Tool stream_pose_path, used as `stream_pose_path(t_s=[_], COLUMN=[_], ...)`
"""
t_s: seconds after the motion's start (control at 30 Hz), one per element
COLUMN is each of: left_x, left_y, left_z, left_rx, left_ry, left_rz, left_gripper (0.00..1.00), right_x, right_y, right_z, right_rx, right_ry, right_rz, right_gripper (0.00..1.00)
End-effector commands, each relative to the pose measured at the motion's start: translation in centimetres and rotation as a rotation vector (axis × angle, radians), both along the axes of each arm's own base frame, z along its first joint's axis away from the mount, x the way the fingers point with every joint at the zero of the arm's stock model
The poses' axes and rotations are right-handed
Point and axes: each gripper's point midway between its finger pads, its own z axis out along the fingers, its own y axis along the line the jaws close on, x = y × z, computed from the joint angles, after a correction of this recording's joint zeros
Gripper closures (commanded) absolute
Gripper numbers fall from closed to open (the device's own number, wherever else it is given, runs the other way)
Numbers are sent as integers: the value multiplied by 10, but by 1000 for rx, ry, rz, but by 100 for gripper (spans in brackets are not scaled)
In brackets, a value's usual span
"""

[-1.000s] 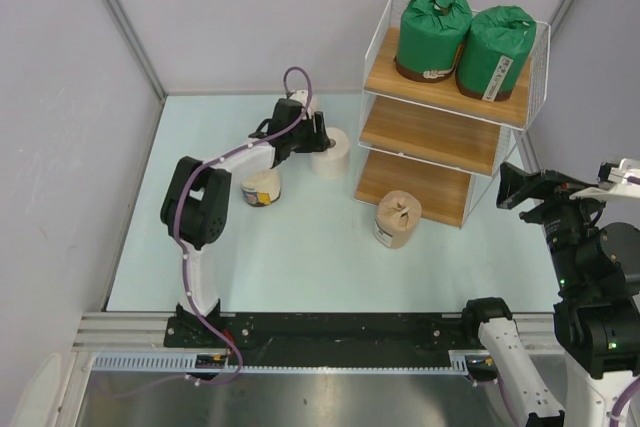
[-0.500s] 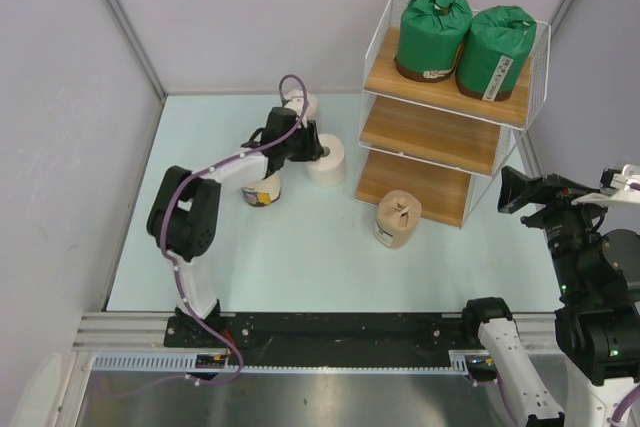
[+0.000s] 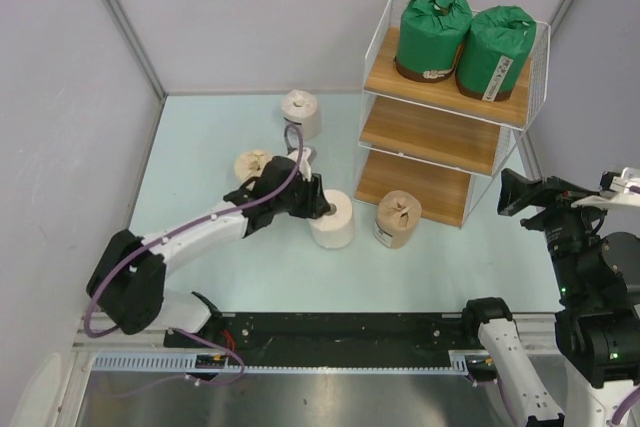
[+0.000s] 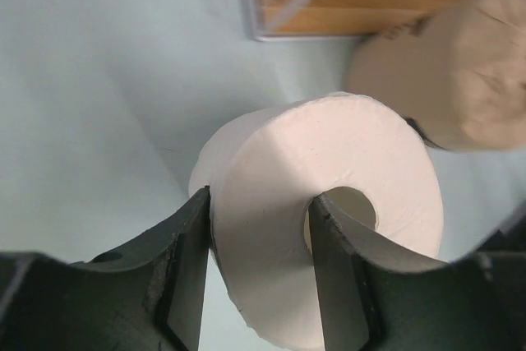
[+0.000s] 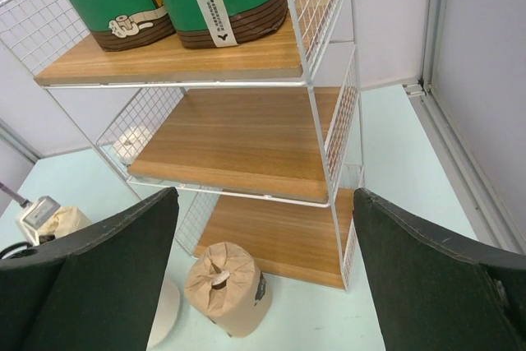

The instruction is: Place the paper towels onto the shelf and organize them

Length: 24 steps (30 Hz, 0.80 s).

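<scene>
The shelf's bottom board (image 3: 408, 181) (image 4: 362, 2) is bare and is outward and to the gripper's right in the top view. My left gripper should move outward over it next and let go of the roll.
The shelf (image 3: 430, 137) stands at the back right, with two green-wrapped rolls (image 3: 432, 32) (image 3: 495, 47) on its top board. The middle and bottom boards are bare. My left gripper (image 3: 318, 205) is shut on the bare white roll (image 3: 334, 221); in the left wrist view one finger is in its core and one is on its outside (image 4: 329, 203). The roll is held just left of the tan roll (image 3: 397, 219), which stands on the table before the bottom board. The cream roll (image 3: 252, 165) and the white-wrapped roll (image 3: 300, 112) stand behind. My right gripper (image 3: 520, 192) is open and empty, right of the shelf.
The right wrist view faces the shelf (image 5: 238, 141), with the tan roll (image 5: 226, 285) low in the middle and the cream roll (image 5: 62, 221) at the far left. Grey walls close the table at the back and on both sides.
My left arm has carried the bare white roll from the back of the table toward the near side, beside the tan roll. The cream and white-wrapped rolls now show. The right arm is still.
</scene>
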Motion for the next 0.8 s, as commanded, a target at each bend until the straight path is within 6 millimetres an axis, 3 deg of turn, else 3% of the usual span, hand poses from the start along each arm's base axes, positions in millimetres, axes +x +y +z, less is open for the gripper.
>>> stream_pose_path(t_s=[0.0,0.07,0.4,0.6,0.77], left_x=[-24,-24,-30,-16,-2], left_y=[-38,-44,-75,-54,-37], left_z=[48,53,35,37,49], left_rx=[-173,-186,-168,-97,-84], left_ry=[-61,-80,-64,-131,-204], left_rz=[-19,-3,-3,139,256], left_gripper=[73,74,77,80,82], right_x=[-4,-4,-9,-10,-9], right_y=[0,0,-1,0,3], right_z=[2,2,3,3,3], right_rx=[3,2,2,5,14], right_ry=[-17,-17,-26,-29,-24], right_rz=[1,5,1,5,19], right_gripper=[8,8,8,8,8])
